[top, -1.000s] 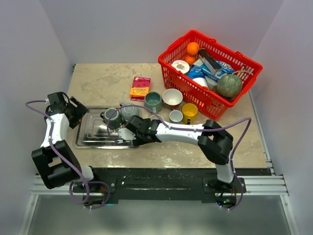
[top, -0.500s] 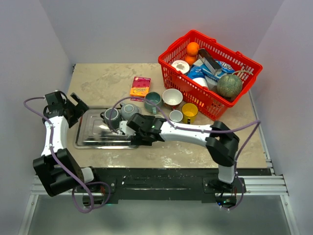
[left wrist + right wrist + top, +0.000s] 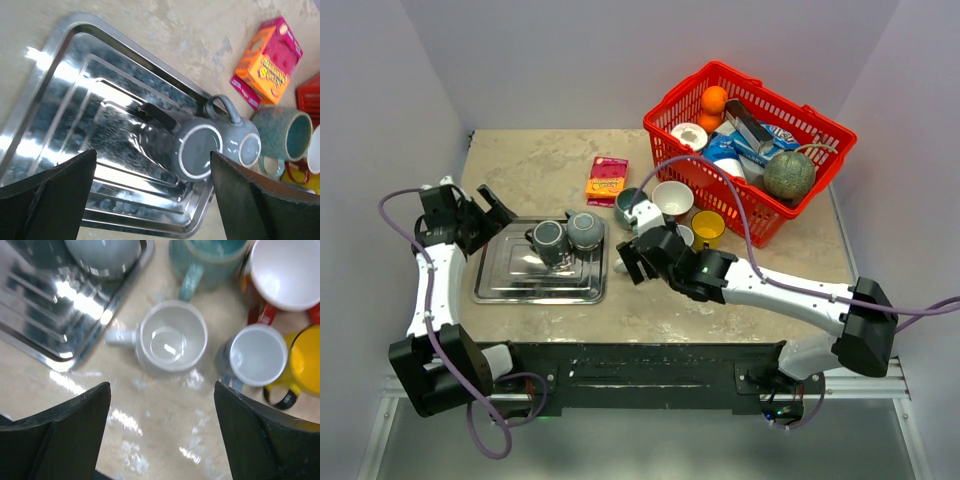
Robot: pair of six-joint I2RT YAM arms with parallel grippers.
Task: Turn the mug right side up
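The dark mug's handle point(image 3: 530, 236) point(image 3: 160, 117) juts below my left gripper, to its right in the top view, so I move down and across to straddle it next.
Two grey mugs stand upside down at the far right of the steel tray point(image 3: 520, 285): a dark one point(image 3: 549, 238) and a lighter one point(image 3: 586, 230). Both show in the left wrist view, the dark mug point(image 3: 197, 150) and the lighter mug point(image 3: 246, 146). My left gripper point(image 3: 492, 215) is open and empty over the tray's far left corner. A white mug point(image 3: 172, 337) stands upright on the table just right of the tray, handle to the left. My right gripper point(image 3: 633, 256) hovers open above it; in the top view it hides most of that mug.
Upright mugs cluster right of the tray: teal point(image 3: 633, 207), white with red point(image 3: 672, 200), small grey-white point(image 3: 680, 237), yellow point(image 3: 708, 230). A pink and orange box point(image 3: 607, 179) lies behind the tray. A full red basket point(image 3: 750, 150) stands at the far right.
My right gripper has moved right from the tray's near right corner to the table beside the tray. My left gripper has drawn a little farther back and up.
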